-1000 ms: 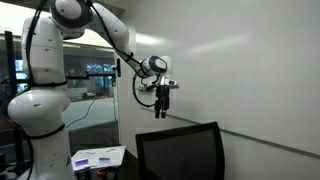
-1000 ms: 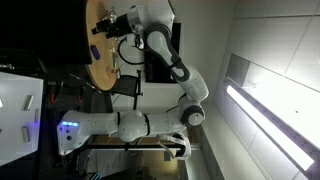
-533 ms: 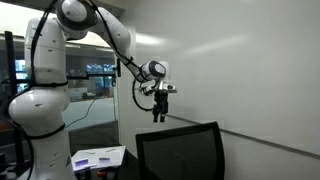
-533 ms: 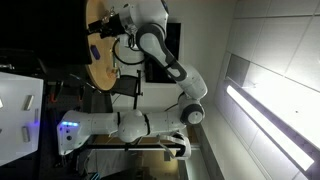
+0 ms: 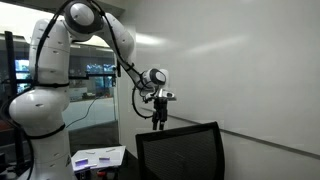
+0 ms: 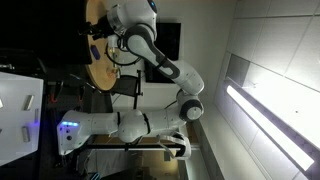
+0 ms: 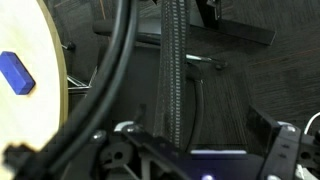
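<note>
The chair's black mesh piece is nearer one finger, so my gripper should next move over it toward the chair back to centre its open fingers.
My gripper [image 5: 157, 121] hangs fingers-down in front of the white wall, just above and left of a black chair back [image 5: 181, 150]. Its jaws stand wide apart, with nothing between them. In the wrist view the gripper [image 7: 197, 152] shows its two fingers at the bottom corners, with a black mesh strip [image 7: 172, 70] of the chair running up between them. A round wooden table [image 7: 30, 115] fills the left edge of that view, with a small blue block [image 7: 15, 72] lying on it. In an exterior view the gripper [image 6: 94, 37] is beside the same wooden table [image 6: 100, 62].
A thick black cable [image 7: 112, 70] curves across the wrist view beside the table rim. A low white surface with small metal bars [image 5: 98, 157] stands by the robot's base. A glass partition [image 5: 95, 90] is behind the arm, and dark carpet [image 7: 240, 90] lies below.
The arm has swung the gripper a little toward the robot's body and slightly lower. The jaws have stayed wide apart.
</note>
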